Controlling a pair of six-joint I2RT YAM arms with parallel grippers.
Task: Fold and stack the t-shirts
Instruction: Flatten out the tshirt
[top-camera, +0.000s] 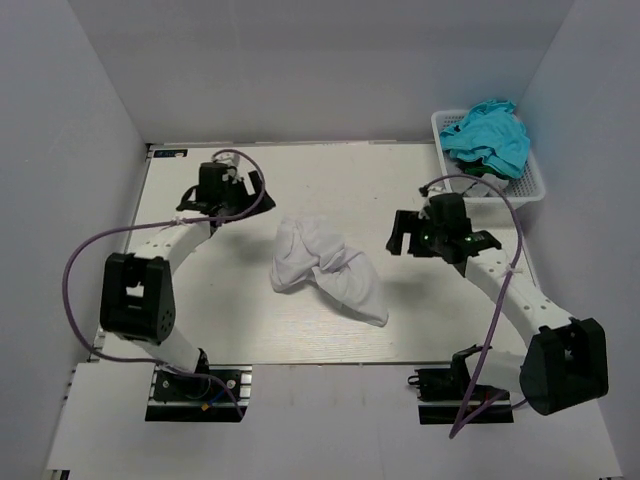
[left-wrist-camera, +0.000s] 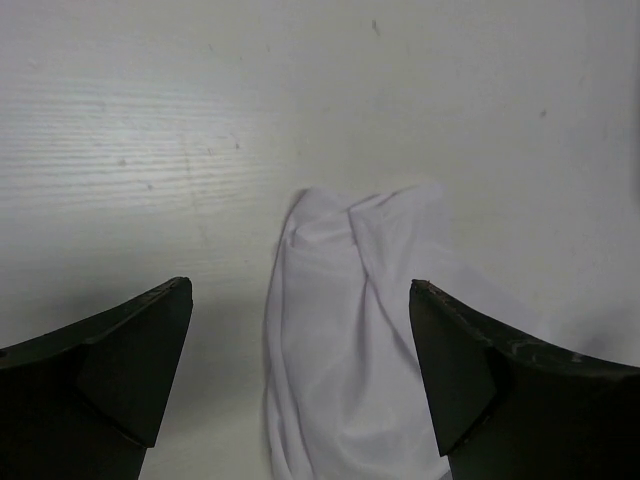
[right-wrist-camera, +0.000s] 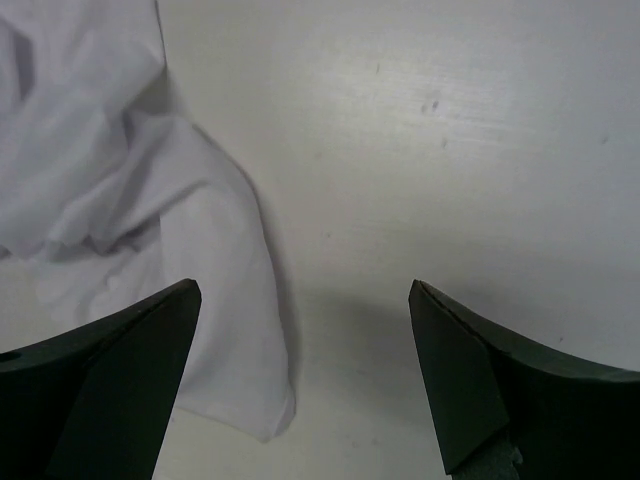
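Note:
The left gripper lowers next toward the right in the top view, onto the shirt's far end (left-wrist-camera: 318, 268), because its spread fingers are still above that end and to the left of it.
A plain white t-shirt (top-camera: 325, 265) lies crumpled in the middle of the table. It also shows in the left wrist view (left-wrist-camera: 350, 340) and in the right wrist view (right-wrist-camera: 110, 190). My left gripper (top-camera: 256, 192) is open and empty, up and to the left of the shirt; in its wrist view (left-wrist-camera: 300, 288) the shirt's end lies between the spread fingers, below them. My right gripper (top-camera: 399, 234) is open and empty, to the right of the shirt; in its wrist view (right-wrist-camera: 305, 290) a shirt corner lies by the left finger. A teal t-shirt (top-camera: 488, 135) is heaped in the basket.
A white mesh basket (top-camera: 530, 187) stands at the table's far right corner, with a dark cloth (top-camera: 481, 171) under the teal shirt. Grey walls close in the table on the left, back and right. Purple cables loop from both arms.

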